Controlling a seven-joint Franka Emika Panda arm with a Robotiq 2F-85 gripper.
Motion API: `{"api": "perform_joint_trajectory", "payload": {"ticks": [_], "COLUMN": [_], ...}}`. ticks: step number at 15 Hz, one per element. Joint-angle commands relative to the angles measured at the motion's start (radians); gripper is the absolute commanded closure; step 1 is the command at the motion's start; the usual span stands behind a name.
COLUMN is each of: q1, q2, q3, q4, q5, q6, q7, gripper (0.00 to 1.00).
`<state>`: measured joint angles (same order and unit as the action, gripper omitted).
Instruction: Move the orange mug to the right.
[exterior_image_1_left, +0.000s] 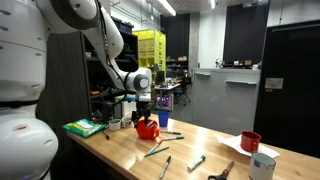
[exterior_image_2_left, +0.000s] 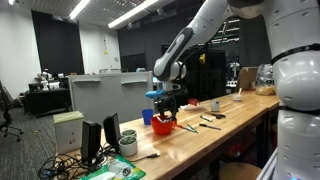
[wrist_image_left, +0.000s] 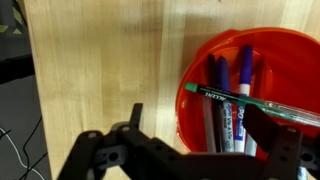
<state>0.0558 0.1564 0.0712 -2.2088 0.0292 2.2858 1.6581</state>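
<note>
The orange bowl's rim is below the gripper, between its open fingers. The gripper should move down next, with its fingers on either side of the bowl's side, and close on that rim.
The orange bowl (exterior_image_1_left: 148, 128) stands on the wooden table, near the end where the arm reaches; it also shows in an exterior view (exterior_image_2_left: 163, 126). In the wrist view the bowl (wrist_image_left: 190, 70) holds several markers, with a green marker lying across its rim. My gripper (exterior_image_1_left: 143, 110) hangs just above the bowl, as the exterior view (exterior_image_2_left: 165, 104) also shows. In the wrist view the gripper (wrist_image_left: 200, 118) is open. One finger is over the bare table beside the bowl's wall and the other is over the bowl's inside. It holds nothing.
A darker red mug (exterior_image_1_left: 250, 141) and a white cup (exterior_image_1_left: 263, 166) stand at the far end of the table (exterior_image_1_left: 200, 145). Loose markers (exterior_image_1_left: 196, 161) and tools lie between. A green item (exterior_image_1_left: 85, 127) lies beside the orange bowl. A blue cup (exterior_image_2_left: 148, 117) is close behind it.
</note>
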Motion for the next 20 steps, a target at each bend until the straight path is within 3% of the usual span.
{"api": "perform_joint_trajectory", "payload": {"ticks": [1, 5, 6, 8, 15, 17, 20], "q1": [0.011, 0.011, 0.011, 0.011, 0.016, 0.018, 0.023], "q2": [0.006, 0.022, 0.026, 0.027, 0.019, 0.015, 0.005], "q3": [-0.014, -0.019, -0.020, -0.023, -0.025, -0.024, -0.025], "q4": [-0.017, -0.027, -0.028, -0.032, -0.029, -0.030, -0.031], "q5": [0.049, 0.062, 0.066, 0.065, 0.053, 0.050, 0.041], "q6": [0.021, 0.035, 0.040, 0.052, 0.089, 0.098, 0.120], "q7": [-0.020, -0.020, -0.021, -0.021, -0.023, -0.027, -0.029], "gripper": [0.00, 0.00, 0.25, 0.31, 0.86, 0.98, 1.00]}}
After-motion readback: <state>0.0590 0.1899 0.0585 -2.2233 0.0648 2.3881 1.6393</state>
